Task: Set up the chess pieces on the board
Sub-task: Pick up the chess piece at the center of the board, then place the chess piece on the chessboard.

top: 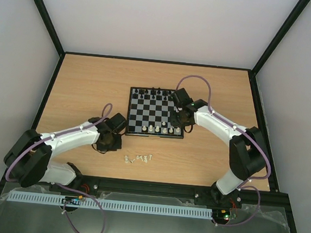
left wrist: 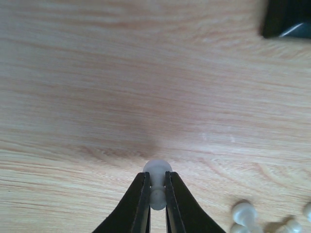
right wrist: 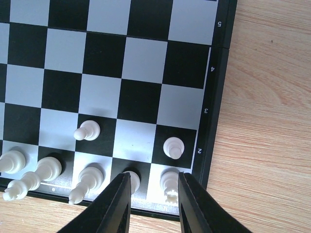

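Observation:
The pawn in my left gripper goes up and outward over the board's near second-row light edge square [top: 132, 124] next, then down for release there, since that square stands empty.
My left gripper [left wrist: 156, 180] is shut on a small white pawn [left wrist: 157, 169], pinching its neck just above the wooden table. In the top view this left gripper [top: 109, 142] sits left of the board [top: 129, 114], near a loose cluster of white chess pieces [top: 138, 159]. My right gripper [right wrist: 154, 188] hovers open over the board's near right corner [right wrist: 216, 97]. A white rook [right wrist: 170, 186] stands between its fingers, close to the right one, and another white piece [right wrist: 133, 180] is half hidden by the left finger. White pawns [right wrist: 173, 147] and other white pieces [right wrist: 48, 168] stand on the two near rows.
Black pieces [top: 155, 93] line the board's far rows. Loose white pieces [left wrist: 243, 213] lie to the right of my left fingers. The board's dark corner [left wrist: 286, 19] shows at the upper right of the left wrist view. Dark rails edge the table [top: 81, 88].

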Tool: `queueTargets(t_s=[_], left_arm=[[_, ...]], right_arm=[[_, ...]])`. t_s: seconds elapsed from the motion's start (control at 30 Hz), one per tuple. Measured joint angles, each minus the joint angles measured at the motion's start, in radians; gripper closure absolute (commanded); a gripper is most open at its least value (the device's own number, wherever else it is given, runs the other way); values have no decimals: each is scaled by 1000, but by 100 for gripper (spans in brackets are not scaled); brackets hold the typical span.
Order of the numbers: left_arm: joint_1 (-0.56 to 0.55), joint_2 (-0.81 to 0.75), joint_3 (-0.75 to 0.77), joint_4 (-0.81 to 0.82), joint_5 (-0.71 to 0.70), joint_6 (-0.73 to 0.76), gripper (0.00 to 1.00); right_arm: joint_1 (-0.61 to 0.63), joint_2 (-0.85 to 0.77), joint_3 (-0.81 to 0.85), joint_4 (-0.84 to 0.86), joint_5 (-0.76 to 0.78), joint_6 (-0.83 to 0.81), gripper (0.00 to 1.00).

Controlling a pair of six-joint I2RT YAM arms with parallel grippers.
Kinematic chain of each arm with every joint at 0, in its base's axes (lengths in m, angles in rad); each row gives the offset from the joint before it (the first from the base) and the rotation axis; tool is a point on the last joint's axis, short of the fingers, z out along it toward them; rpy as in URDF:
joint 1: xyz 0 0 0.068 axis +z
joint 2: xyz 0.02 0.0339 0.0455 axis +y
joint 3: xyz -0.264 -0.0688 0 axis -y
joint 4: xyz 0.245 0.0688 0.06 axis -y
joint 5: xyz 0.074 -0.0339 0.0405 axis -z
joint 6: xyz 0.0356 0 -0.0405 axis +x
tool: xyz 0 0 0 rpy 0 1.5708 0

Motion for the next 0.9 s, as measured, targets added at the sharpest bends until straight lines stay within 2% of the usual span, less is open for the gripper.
queueTargets(t_s=[0.2,0.33,0.5,0.7,0.9], left_arm=[[-3,51,173,-70,-43,56,98],[-3,179,355,-75,-50,119,98],[-4,362,504,-87,-48,192,98],[-4,495,614,-113,-43,249,98],[8,538,654,-118,-35,276,98]], right_arm=[[2,-5,0,0,0,0,73],[4,-18,0,0,0,0,73],[5,-21,-2,3,0,0,73],[8,-21,-3,9,-1,0,73],[8,-21,-4,14,-1,0,73]])
